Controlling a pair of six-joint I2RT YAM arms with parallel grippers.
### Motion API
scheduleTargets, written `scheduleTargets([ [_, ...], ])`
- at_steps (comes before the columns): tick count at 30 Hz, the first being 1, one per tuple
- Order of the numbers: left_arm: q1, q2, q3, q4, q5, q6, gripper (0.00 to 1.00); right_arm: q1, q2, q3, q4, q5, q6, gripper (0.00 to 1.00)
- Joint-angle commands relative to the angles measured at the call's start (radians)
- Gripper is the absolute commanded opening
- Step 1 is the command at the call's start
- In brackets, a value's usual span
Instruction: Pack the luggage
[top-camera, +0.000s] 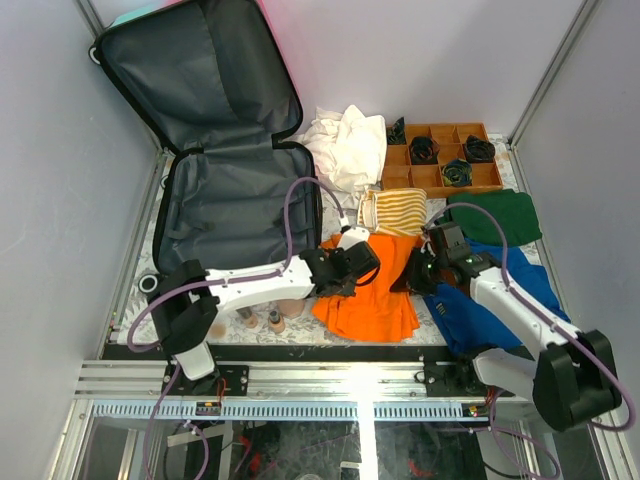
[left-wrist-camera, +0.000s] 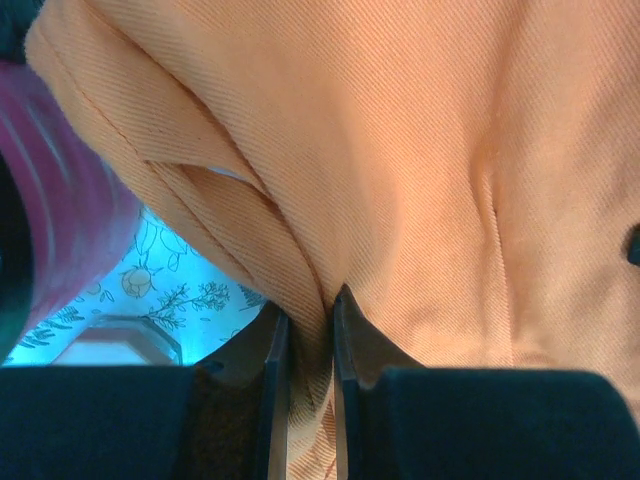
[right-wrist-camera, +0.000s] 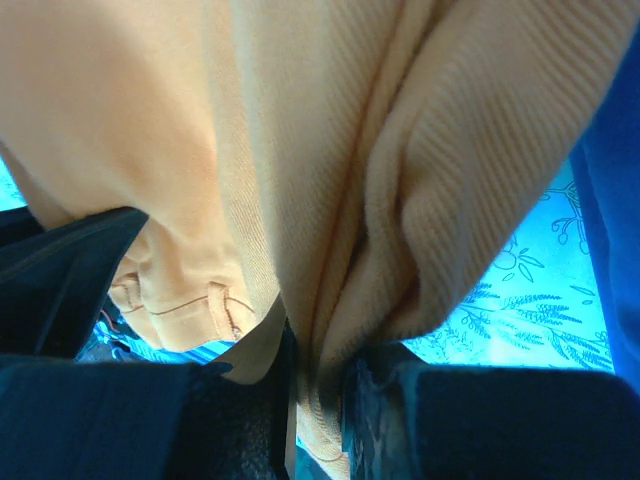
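The left gripper lifts outward and to the left in the top view next. Then it lowers to release the garment on the luggage's grey lining (top-camera: 202, 200), because it lies empty.
The luggage (top-camera: 235, 200) lies open at the back left, its dark grey lining up and its lid (top-camera: 195, 75) leaning on the wall. An orange garment (top-camera: 375, 290) is held up above the table to the luggage's right. My left gripper (top-camera: 350, 268) is shut on the garment's left edge; the fold of orange cloth (left-wrist-camera: 420, 180) sits pinched between the jaws. My right gripper (top-camera: 418, 275) is shut on the garment's right edge, with bunched orange cloth (right-wrist-camera: 330, 200) between its jaws.
An orange compartment tray (top-camera: 440, 158) with dark rolled items stands at the back right. White cloth (top-camera: 345, 145), a yellow striped item (top-camera: 392, 212), a green garment (top-camera: 495, 215) and a blue garment (top-camera: 490, 300) lie around. Small objects (top-camera: 262, 320) lie near the front edge.
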Motion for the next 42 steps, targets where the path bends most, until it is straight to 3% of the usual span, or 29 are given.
scheduleTargets([
  [1,-0.011,-0.095,0.090,0.104,-0.070,0.082,0.00,0.008,-0.123,0.096,-0.048,0.019,-0.011,0.00],
  [8,0.001,-0.220,0.126,0.208,-0.112,0.237,0.00,0.008,-0.164,0.235,-0.105,0.056,-0.050,0.00],
  [13,0.148,-0.264,0.190,0.212,-0.046,0.331,0.00,0.009,-0.062,0.441,-0.074,0.057,-0.160,0.00],
  [19,0.384,-0.336,0.179,0.199,0.038,0.436,0.00,0.029,0.241,0.738,-0.005,-0.020,-0.188,0.00],
  [30,0.871,-0.477,-0.001,0.281,0.083,0.616,0.00,0.266,0.894,1.399,0.115,-0.019,-0.197,0.00],
  [37,1.103,-0.407,-0.079,0.410,0.143,0.707,0.00,0.364,1.177,1.634,0.179,0.077,-0.248,0.00],
  [42,1.205,-0.316,-0.097,0.494,0.159,0.713,0.00,0.394,1.286,1.673,0.265,0.142,-0.267,0.00],
])
